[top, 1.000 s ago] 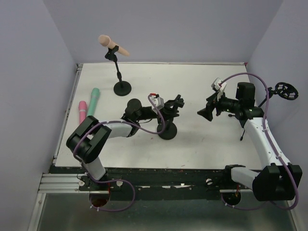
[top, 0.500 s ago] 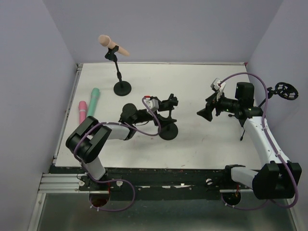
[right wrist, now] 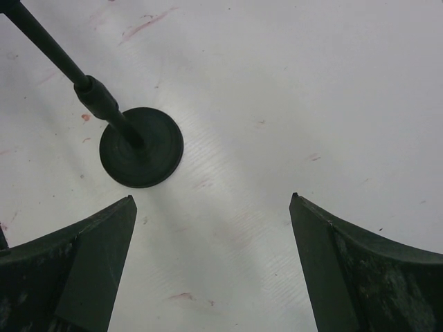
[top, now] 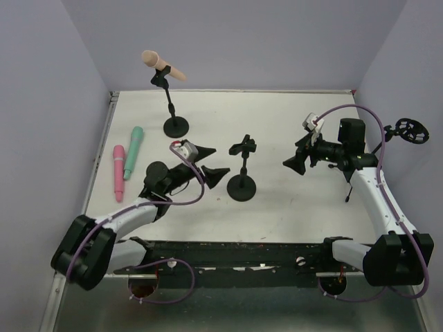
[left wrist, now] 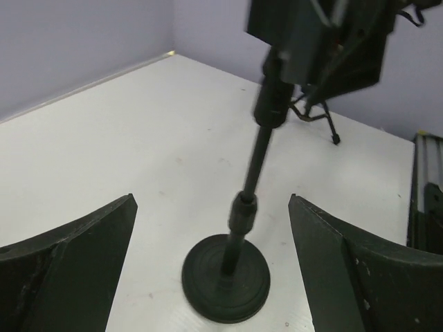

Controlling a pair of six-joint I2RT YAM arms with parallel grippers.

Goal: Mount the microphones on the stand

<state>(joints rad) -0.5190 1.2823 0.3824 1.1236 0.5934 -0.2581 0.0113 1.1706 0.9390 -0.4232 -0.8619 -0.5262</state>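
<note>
The second stand's clip is empty, and the pink microphone's neck (top: 118, 162) lies below my left gripper, to its left in the top view. My left gripper will move over and down onto it next.
A peach-tan microphone (top: 163, 64) sits clipped in the far black stand (top: 175, 126). The pink microphone (top: 118, 171) and the mint green microphone (top: 133, 150) lie side by side on the table's left. A second black stand (top: 241, 187) is upright mid-table, its clip (top: 242, 146) empty. My left gripper (top: 211, 173) is open just left of this stand, not touching it. In the left wrist view the stand (left wrist: 226, 277) shows ahead of the left gripper (left wrist: 211, 200). My right gripper (top: 292, 164) hovers open to the stand's right, and its wrist view shows the stand's base (right wrist: 141, 146) beyond the right gripper (right wrist: 211, 198).
A black tripod stand with a ring mount (top: 408, 131) is at the table's right edge, behind the right arm. Purple-grey walls close in the table at the back and both sides. The white table (top: 277, 124) has faint red marks.
My left gripper opened, let go of the middle stand and drew back to the left. The stand stays upright. The right arm has not moved.
</note>
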